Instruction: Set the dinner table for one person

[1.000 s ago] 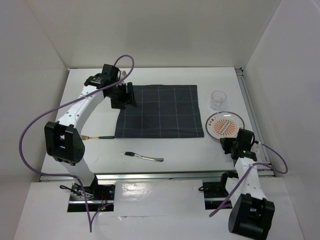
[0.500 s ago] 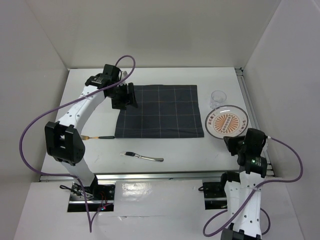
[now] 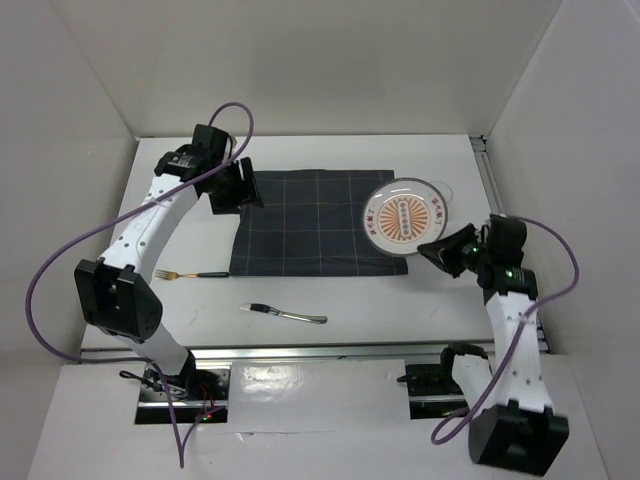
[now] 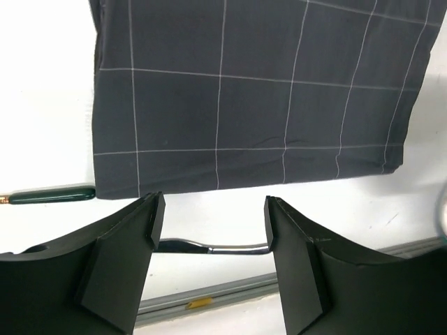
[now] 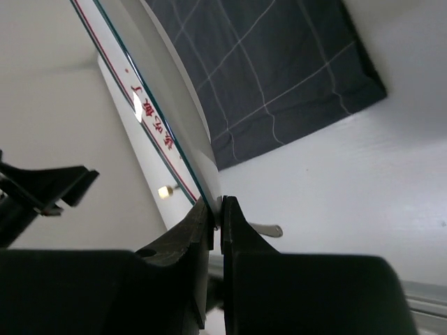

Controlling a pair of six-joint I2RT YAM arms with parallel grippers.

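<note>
The middle of the cloth is empty, so my right gripper will next move outward and to the left in the top view, then lower the plate (image 5: 160, 118) onto it.
The white dinner table (image 3: 370, 300) holds a dark grey grid cloth (image 3: 310, 222) at its middle. My right gripper (image 3: 437, 250) is shut on the rim of a white plate with an orange pattern (image 3: 405, 217). It holds the plate tilted in the air over the cloth's right edge. In the right wrist view the plate (image 5: 160, 118) rises from the pinched jaws (image 5: 218, 209) above the cloth (image 5: 279, 63). My left gripper (image 3: 232, 190) is open and empty over the cloth's left edge. Its wrist view shows the gripper (image 4: 211, 223) and the cloth (image 4: 258, 91).
A knife (image 3: 285, 315) lies on the table in front of the cloth, also in the left wrist view (image 4: 209, 247). A green-handled fork (image 3: 195, 273) lies left of the cloth's near corner. The clear glass is almost hidden behind the raised plate. A grey rail (image 3: 500, 215) runs along the right edge.
My right gripper has lifted the plate off the table at the right and carried it left over the cloth's right edge. My left gripper has shifted slightly left.
</note>
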